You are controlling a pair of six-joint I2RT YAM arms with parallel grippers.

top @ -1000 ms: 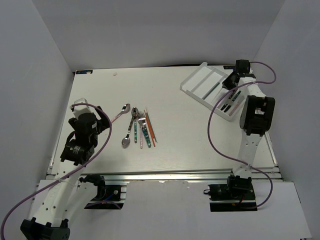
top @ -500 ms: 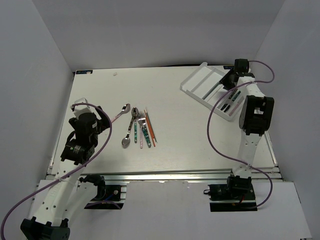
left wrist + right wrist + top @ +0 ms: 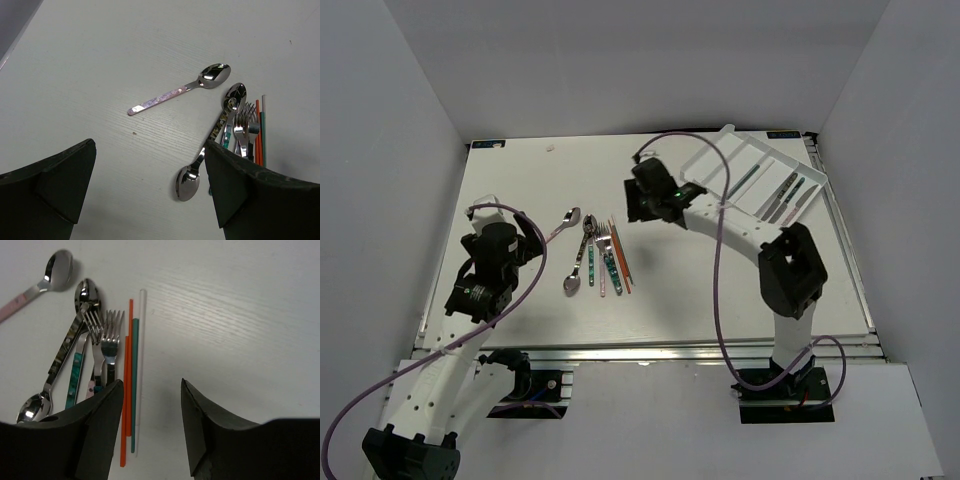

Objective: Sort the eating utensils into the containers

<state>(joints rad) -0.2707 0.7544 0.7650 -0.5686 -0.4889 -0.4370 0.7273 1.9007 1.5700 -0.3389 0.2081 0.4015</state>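
Next, my right gripper moves to the left in the top view and down onto the chopstick's far end point(image 3: 614, 218) point(image 3: 143, 301), as the table beside the pale grey chopstick is bare.
The eating utensils lie in a pile point(image 3: 600, 255) at the table's middle: forks point(image 3: 111, 335), a teal-handled piece point(image 3: 75, 377), a long spoon point(image 3: 187, 182) and orange point(image 3: 129, 370), green point(image 3: 134, 385) and pale chopsticks point(image 3: 140, 365). A pink-handled spoon point(image 3: 180, 90) lies apart on the left. My right gripper point(image 3: 152, 415) hovers open just right of the chopsticks, holding nothing. My left gripper point(image 3: 150, 185) stands wide open and empty, left of the pile. The white tray point(image 3: 705, 160) at the back right holds a green chopstick point(image 3: 745, 180) and dark utensils point(image 3: 785, 195) in separate containers.
White walls enclose the table on three sides. The right arm point(image 3: 740, 225) stretches across the table from its base at the near right, with its purple cable point(image 3: 718, 290) looping over it. Bare table lies between the pile and the tray.
The right arm has swung from the tray to the table's middle, beside the chopsticks, and its jaws have opened. The left arm has barely moved.
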